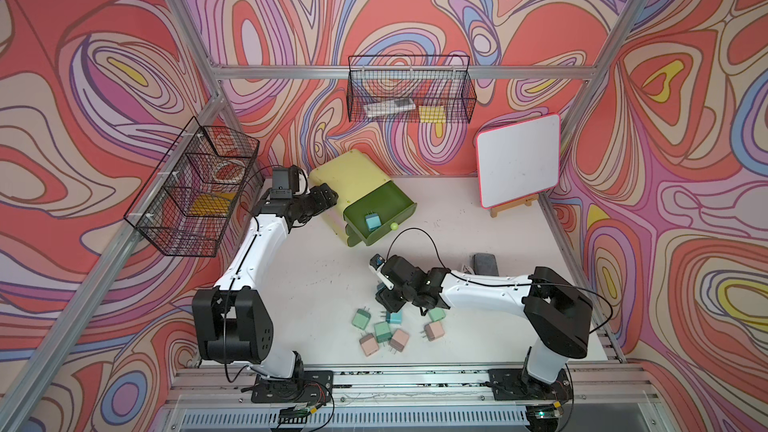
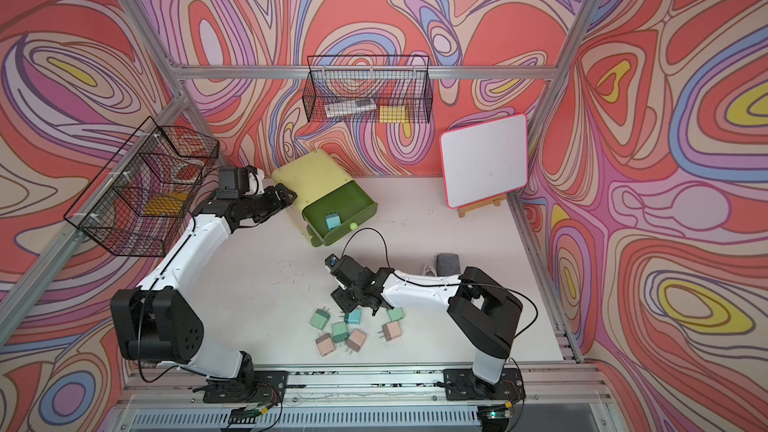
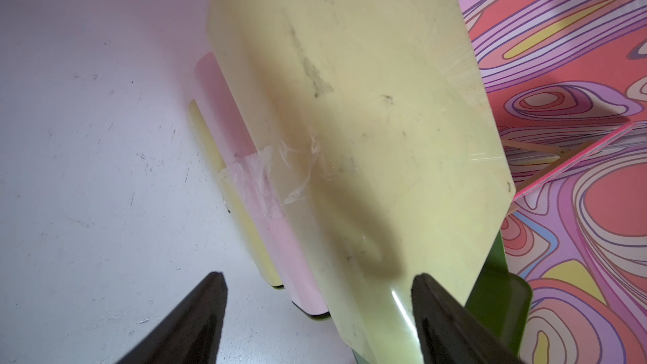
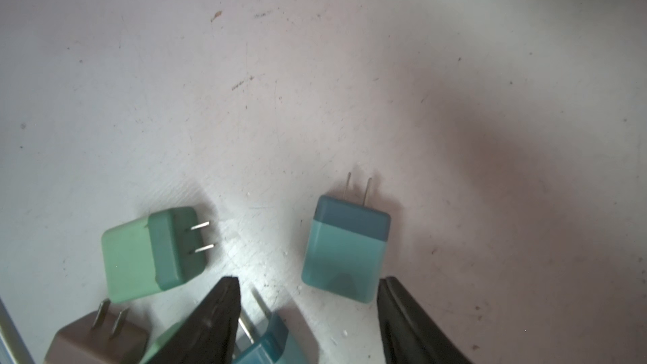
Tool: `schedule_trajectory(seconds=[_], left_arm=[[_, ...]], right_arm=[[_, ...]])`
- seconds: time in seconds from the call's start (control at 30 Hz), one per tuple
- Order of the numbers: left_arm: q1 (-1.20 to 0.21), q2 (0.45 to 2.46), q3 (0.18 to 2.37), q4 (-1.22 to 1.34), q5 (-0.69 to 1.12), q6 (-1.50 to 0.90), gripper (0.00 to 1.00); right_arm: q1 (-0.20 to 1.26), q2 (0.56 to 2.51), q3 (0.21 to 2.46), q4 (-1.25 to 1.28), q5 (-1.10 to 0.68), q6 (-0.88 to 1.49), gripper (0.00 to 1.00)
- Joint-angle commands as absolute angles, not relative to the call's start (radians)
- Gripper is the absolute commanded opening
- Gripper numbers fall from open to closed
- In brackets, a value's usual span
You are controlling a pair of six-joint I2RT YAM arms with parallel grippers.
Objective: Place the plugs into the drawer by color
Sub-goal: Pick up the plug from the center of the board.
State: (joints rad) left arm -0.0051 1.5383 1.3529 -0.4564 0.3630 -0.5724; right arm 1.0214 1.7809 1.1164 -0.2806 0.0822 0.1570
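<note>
I need to ease my right gripper down and slightly outward around the plug next, because the loose blue plug nearer the drawer is below and ahead of its fingers.
The pale yellow-green drawer cabinet stands at the back of the table, and its top drawer is pulled out with one blue plug inside. My left gripper is open at the cabinet's left side, with one finger over the cabinet's top. Near the front lie loose plugs: green, blue and pink. My right gripper hangs open and empty just above them. A blue plug lies just ahead of its fingertips, and another blue plug lies under them.
A white board on an easel stands at the back right, and a grey eraser lies behind my right arm. Black wire baskets hang on the back wall and on the left wall.
</note>
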Motion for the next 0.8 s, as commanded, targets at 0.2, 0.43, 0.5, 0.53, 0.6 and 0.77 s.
schedule_trajectory(seconds=[0.2, 0.43, 0.5, 0.53, 0.6, 0.77], left_arm=[[0.0, 1.509, 1.353, -0.459, 0.368, -0.559, 0.83], [0.0, 1.509, 1.353, -0.463, 0.363, -0.557, 0.83], [0.0, 1.508, 1.353, -0.463, 0.361, -0.556, 0.83], [0.0, 1.509, 1.353, -0.463, 0.362, -0.555, 0.83], [0.0, 1.509, 1.354, -0.462, 0.359, -0.555, 0.83], [0.0, 1.504, 1.361, -0.468, 0.352, -0.546, 0.83]], right_arm=[[1.01, 1.894, 1.173, -0.294, 0.14, 0.175, 0.66], [1.005, 1.928, 1.178, -0.283, 0.141, 0.196, 0.56], [1.004, 1.919, 1.177, -0.288, 0.145, 0.198, 0.52], [1.003, 1.909, 1.174, -0.291, 0.147, 0.198, 0.5], [1.004, 1.882, 1.166, -0.302, 0.149, 0.198, 0.46], [1.003, 1.753, 1.181, -0.396, 0.128, 0.196, 0.37]])
